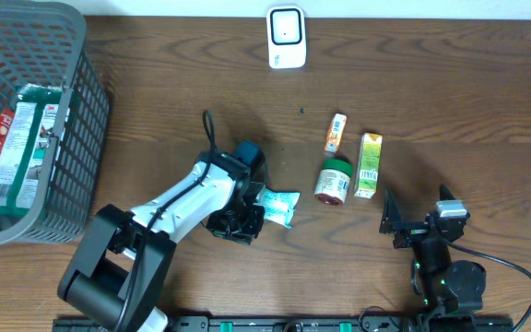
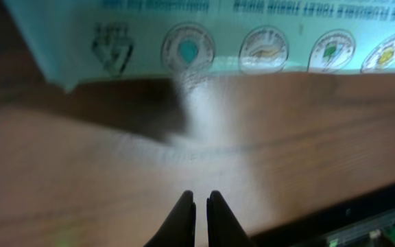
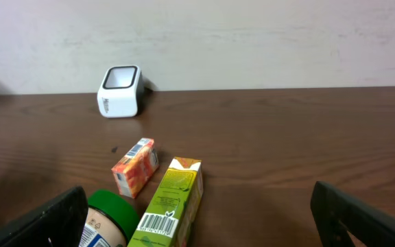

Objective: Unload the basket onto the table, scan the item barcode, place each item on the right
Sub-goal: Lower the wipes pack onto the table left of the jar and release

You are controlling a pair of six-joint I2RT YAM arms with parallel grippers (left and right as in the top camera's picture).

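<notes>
I need to push the packet (image 1: 279, 207) a little outward with my left gripper, then swing it up over the grey basket and open, because the basket stands to its left in the overhead view.
A teal and white packet (image 1: 279, 207) lies flat on the table in the middle. My left gripper (image 1: 250, 221) is at its left edge, low over the wood. In the left wrist view the gripper (image 2: 201, 204) is shut with nothing between its fingers, and the packet (image 2: 218, 34) lies just beyond the fingertips. The white scanner (image 1: 286, 37) stands at the table's far edge and also shows in the right wrist view (image 3: 120, 90). My right gripper (image 1: 418, 212) rests wide open at the front right, holding nothing. A green carton (image 3: 173, 202) with its barcode (image 3: 158, 221) facing up lies in front of it.
Right of the packet lie a green-lidded jar (image 1: 334, 181), the green carton (image 1: 369, 166) and a small orange box (image 1: 336, 133). A grey plastic basket (image 1: 81, 138) stands at the left edge with a green and white pack (image 1: 21, 138) inside.
</notes>
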